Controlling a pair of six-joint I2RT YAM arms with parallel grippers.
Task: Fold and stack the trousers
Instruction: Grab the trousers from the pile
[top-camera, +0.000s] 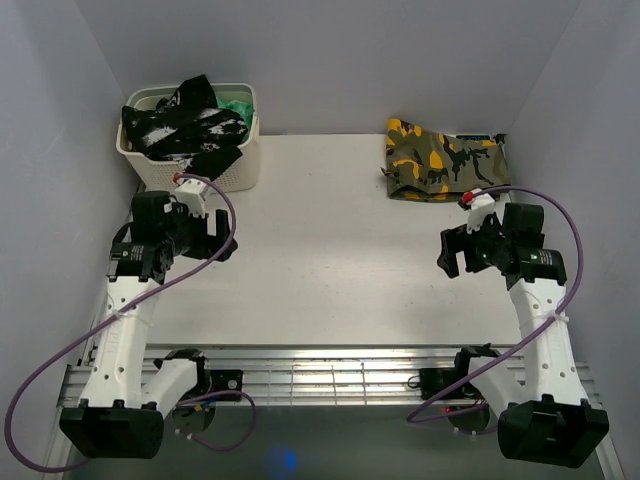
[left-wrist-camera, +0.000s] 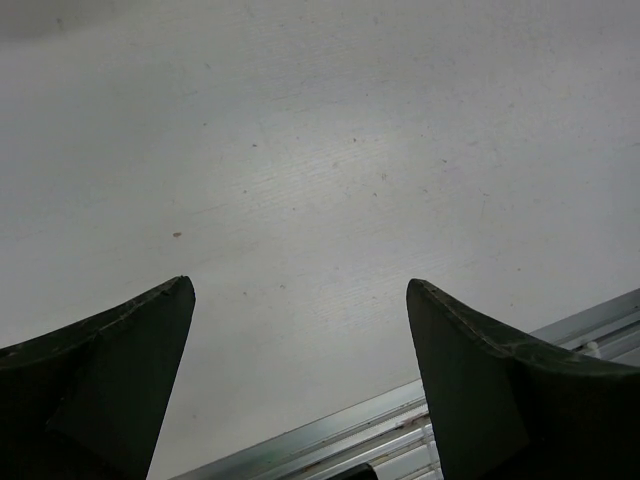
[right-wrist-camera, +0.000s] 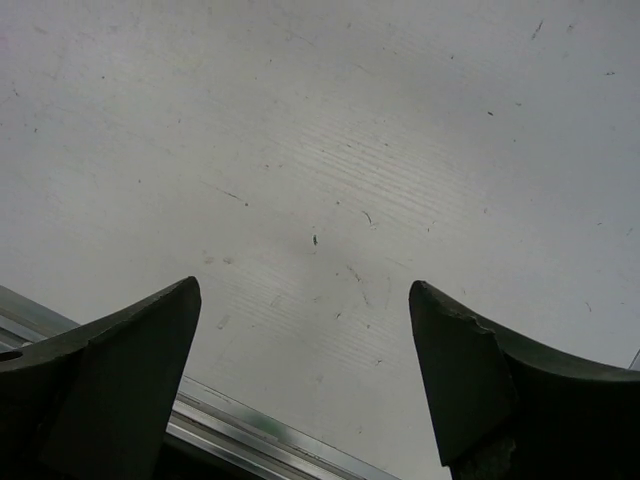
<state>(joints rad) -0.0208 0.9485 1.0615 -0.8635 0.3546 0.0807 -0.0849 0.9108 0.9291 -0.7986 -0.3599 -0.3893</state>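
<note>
The black trousers lie on top past the front rim of the basket (top-camera: 240, 170), so my left gripper will next reach outward there and lower onto their bunched middle (top-camera: 184, 129).
The black trousers with white speckles (top-camera: 185, 125) lie bunched in the white basket (top-camera: 240, 170) at the back left, spilling over its front rim. My left gripper (top-camera: 222, 238) hangs just in front of the basket, open and empty; its wrist view (left-wrist-camera: 300, 290) shows only bare table between the fingers. My right gripper (top-camera: 450, 255) is open and empty over the right side of the table; its wrist view (right-wrist-camera: 305, 290) also shows only bare table.
A folded olive, yellow and black camouflage garment (top-camera: 445, 160) lies at the back right. A green-and-white garment (top-camera: 238, 106) peeks out in the basket. A metal rail (top-camera: 330, 375) runs along the near table edge. White walls enclose the table.
</note>
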